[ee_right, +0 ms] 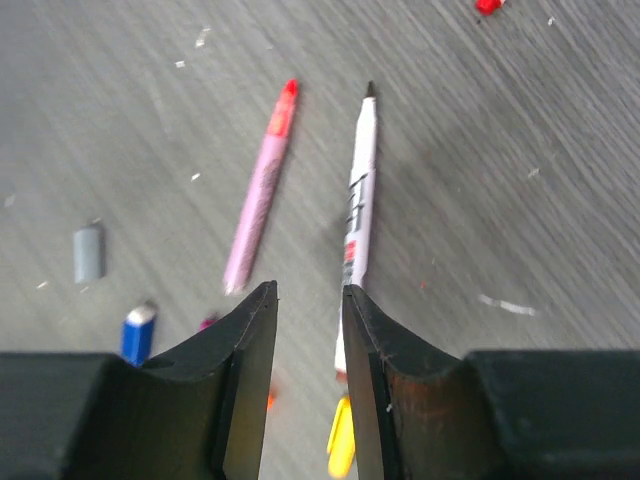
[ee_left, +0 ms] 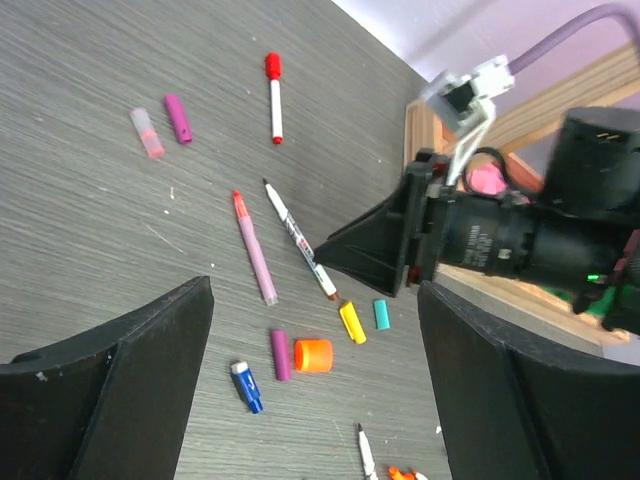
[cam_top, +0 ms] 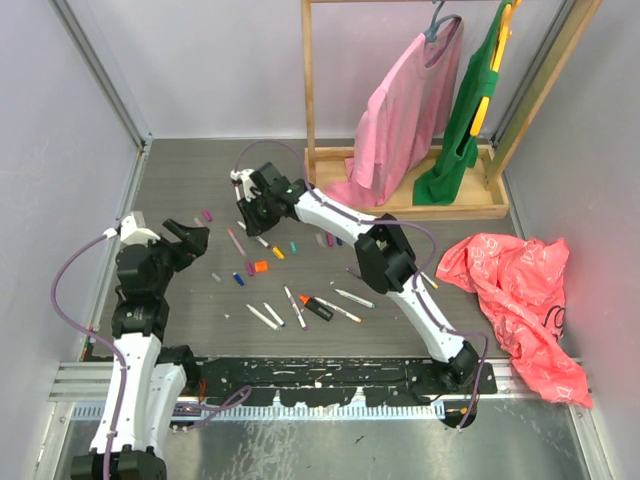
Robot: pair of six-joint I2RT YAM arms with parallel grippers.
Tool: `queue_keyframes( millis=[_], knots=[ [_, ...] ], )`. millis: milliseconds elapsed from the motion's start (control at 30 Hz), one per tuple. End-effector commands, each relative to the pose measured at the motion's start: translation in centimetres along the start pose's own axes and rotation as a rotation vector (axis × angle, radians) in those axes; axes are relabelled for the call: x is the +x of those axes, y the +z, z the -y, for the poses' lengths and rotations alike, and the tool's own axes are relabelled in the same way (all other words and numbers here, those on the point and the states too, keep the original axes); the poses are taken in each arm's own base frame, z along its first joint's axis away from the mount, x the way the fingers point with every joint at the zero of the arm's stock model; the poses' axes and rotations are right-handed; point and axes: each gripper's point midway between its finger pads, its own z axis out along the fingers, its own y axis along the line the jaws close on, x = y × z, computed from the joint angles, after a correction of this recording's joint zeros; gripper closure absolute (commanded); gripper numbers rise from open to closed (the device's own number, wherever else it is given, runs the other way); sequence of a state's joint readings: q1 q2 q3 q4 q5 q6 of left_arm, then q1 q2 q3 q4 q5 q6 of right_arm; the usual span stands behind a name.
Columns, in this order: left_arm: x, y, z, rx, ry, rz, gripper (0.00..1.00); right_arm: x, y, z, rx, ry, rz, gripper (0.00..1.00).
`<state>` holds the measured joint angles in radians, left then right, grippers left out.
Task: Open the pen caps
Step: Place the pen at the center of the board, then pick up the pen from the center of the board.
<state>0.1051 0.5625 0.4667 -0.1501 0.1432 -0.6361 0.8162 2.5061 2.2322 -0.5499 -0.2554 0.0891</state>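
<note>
My left gripper should next move outward and down onto the white body of the red-capped pen (cam_top: 239,196) (ee_left: 277,116), because the red cap is still on the pen's far end.
Several pens and loose pen caps lie scattered on the grey table (cam_top: 200,300). My right gripper (cam_top: 252,212) hovers low over a white pen (ee_right: 360,180) beside a pink pen (ee_right: 262,190). Its jaws (ee_right: 310,295) stand a little apart with nothing between them; the white pen's near end runs under the right finger (ee_right: 385,370). A yellow cap (ee_right: 342,440), blue cap (ee_right: 138,330) and grey cap (ee_right: 88,253) lie nearby. My left gripper (cam_top: 195,238) is open and empty (ee_left: 315,290), above an orange cap (ee_left: 313,355), purple cap (ee_left: 280,355), blue cap (ee_left: 246,386), yellow cap (ee_left: 352,322) and teal cap (ee_left: 381,314).
A red-capped pen (ee_left: 273,95) and two more caps (ee_left: 178,118) lie farther back. More pens (cam_top: 295,307) and an orange-and-black marker (cam_top: 318,308) lie nearer the bases. A wooden clothes rack (cam_top: 400,190) stands at the back right, a red plastic bag (cam_top: 520,290) on the right.
</note>
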Motion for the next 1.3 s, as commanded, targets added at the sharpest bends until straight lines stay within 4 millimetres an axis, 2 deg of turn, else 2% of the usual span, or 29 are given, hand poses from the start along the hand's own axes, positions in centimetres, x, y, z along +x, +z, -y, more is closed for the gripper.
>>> queue_keyframes(
  millis=[0,100,233,333,433,600,700,800,867,1067,1267],
  knots=[
    [-0.5,1.4,1.9,0.101,0.005,0.005,0.16,-7.2,-10.2,-5.0,-0.146,-0.098,0.172,0.62],
    [0.0,3.3,1.2,0.077,-0.027,-0.028,0.16,-5.9,-13.7,-6.6,-0.225,-0.201,0.152,0.62],
    [0.8,6.3,1.1,0.046,-0.081,-0.133,0.17,-2.5,-18.4,-7.8,-0.292,-0.350,0.112,0.62],
    [1.2,8.8,1.0,0.024,-0.102,-0.203,0.19,0.7,-21.2,-7.8,-0.324,-0.408,0.061,0.62],
    [1.6,11.7,1.3,-0.027,-0.053,-0.248,0.19,3.9,-23.0,-7.1,-0.356,-0.403,0.023,0.62],
    [3.9,16.2,1.4,-0.186,0.138,-0.359,0.20,5.9,-25.6,-6.0,-0.350,-0.452,0.091,0.62],
    [5.0,18.8,0.7,-0.252,0.213,-0.430,0.34,5.8,-27.0,-5.0,-0.352,-0.433,0.134,0.62],
    [5.3,21.2,0.3,-0.302,0.263,-0.484,0.48,6.1,-27.8,-4.6,-0.375,-0.408,0.164,0.61],
    [5.9,22.0,-0.1,-0.344,0.307,-0.537,0.53,6.3,-27.8,-4.5,-0.376,-0.401,0.162,0.62],
    [6.4,25.2,0.6,-0.386,0.413,-0.576,0.56,6.4,-27.8,-4.8,-0.397,-0.394,0.157,0.62],
    [7.1,27.3,-0.2,-0.427,0.458,-0.629,0.58,6.5,-27.6,-4.8,-0.406,-0.389,0.152,0.62]
  ],
)
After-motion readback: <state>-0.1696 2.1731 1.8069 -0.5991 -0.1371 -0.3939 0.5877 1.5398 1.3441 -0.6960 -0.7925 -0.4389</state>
